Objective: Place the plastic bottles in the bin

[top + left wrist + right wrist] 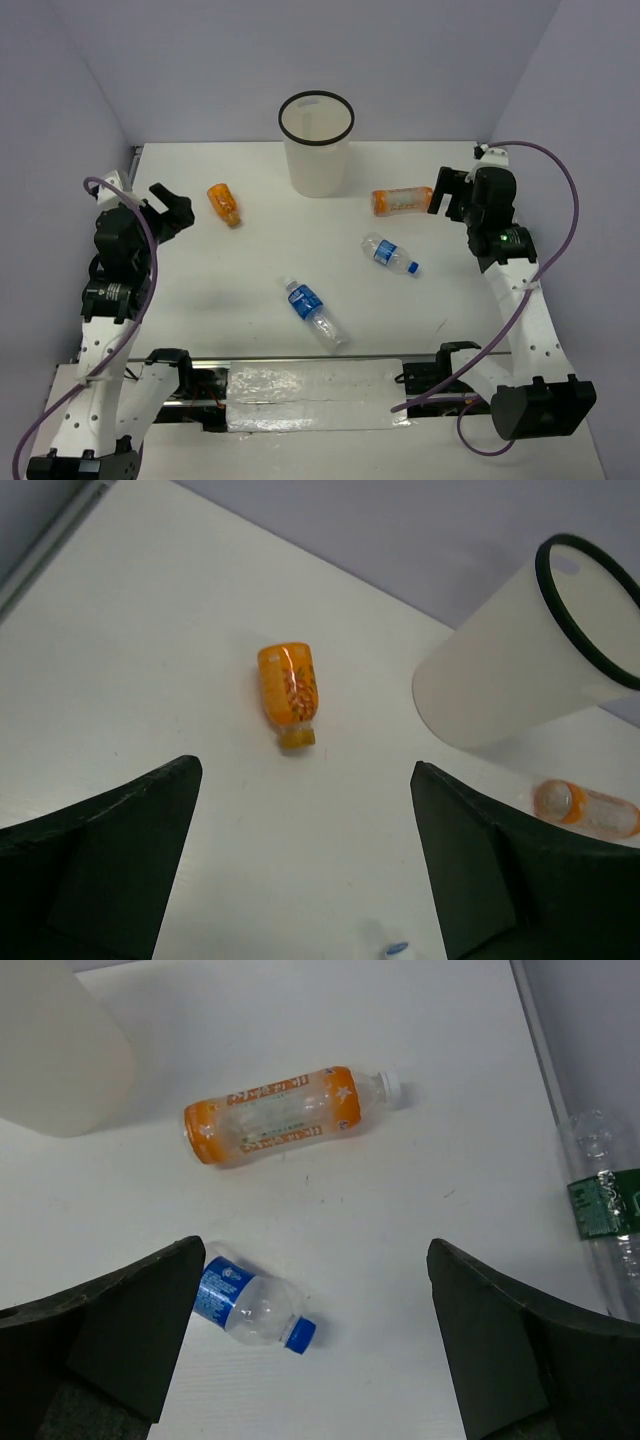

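Note:
The long sides of the stubby orange bottle's body (pixel 223 202) (pixel 289 684) face the left gripper's open fingers, so the left gripper will next go down toward the right in the top view, onto the bottle.
The bin (pixel 317 150), off-white with a black rim, stands upright at the back middle of the table. A stubby orange bottle (pixel 224 204) lies to its left and a longer orange bottle (pixel 402 201) to its right. Two clear bottles with blue labels lie nearer: one (pixel 389 253) right of centre, one (pixel 314 311) at the front middle. My left gripper (pixel 172 210) hangs open and empty, left of the stubby orange bottle (pixel 289 692). My right gripper (pixel 445 192) is open and empty beside the longer orange bottle (pixel 275 1116), above a clear bottle (pixel 245 1305).
A clear bottle with a green label (pixel 605 1205) lies at the right edge of the right wrist view, beyond the table's side rim. Grey walls close the table's back and sides. A taped strip (pixel 310 395) runs between the arm bases.

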Available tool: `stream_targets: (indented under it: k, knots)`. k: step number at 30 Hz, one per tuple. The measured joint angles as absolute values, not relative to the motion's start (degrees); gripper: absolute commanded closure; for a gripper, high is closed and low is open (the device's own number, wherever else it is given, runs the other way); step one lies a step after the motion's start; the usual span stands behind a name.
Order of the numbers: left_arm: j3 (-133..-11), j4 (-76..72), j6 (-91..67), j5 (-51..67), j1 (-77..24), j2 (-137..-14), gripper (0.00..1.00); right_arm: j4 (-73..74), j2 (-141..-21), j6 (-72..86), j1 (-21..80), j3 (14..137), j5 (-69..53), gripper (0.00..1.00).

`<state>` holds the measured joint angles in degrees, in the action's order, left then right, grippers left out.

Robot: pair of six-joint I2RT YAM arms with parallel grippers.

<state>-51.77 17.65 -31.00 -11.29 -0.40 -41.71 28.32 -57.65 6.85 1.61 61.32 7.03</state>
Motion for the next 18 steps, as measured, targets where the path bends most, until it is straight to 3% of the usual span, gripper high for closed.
stream_targets:
  k: [6, 14, 18]
  knots:
    - [-51.90, 20.64, -32.53, -4.51, -0.40, -43.68, 0.01, 28.71, -56.64, 4.25, 1.58, 61.45, 6.20, 0.00]
    - [-55.20, 22.59, -34.87, 2.24, -0.40, -58.13, 0.01, 29.12, -49.39, -13.17, 1.78, 59.20, -12.40, 0.00]
    - [-56.25, 23.53, -36.01, 3.31, -0.40, -64.47, 0.03, 29.76, -48.58, -18.37, 2.46, 57.65, -15.84, 0.00]
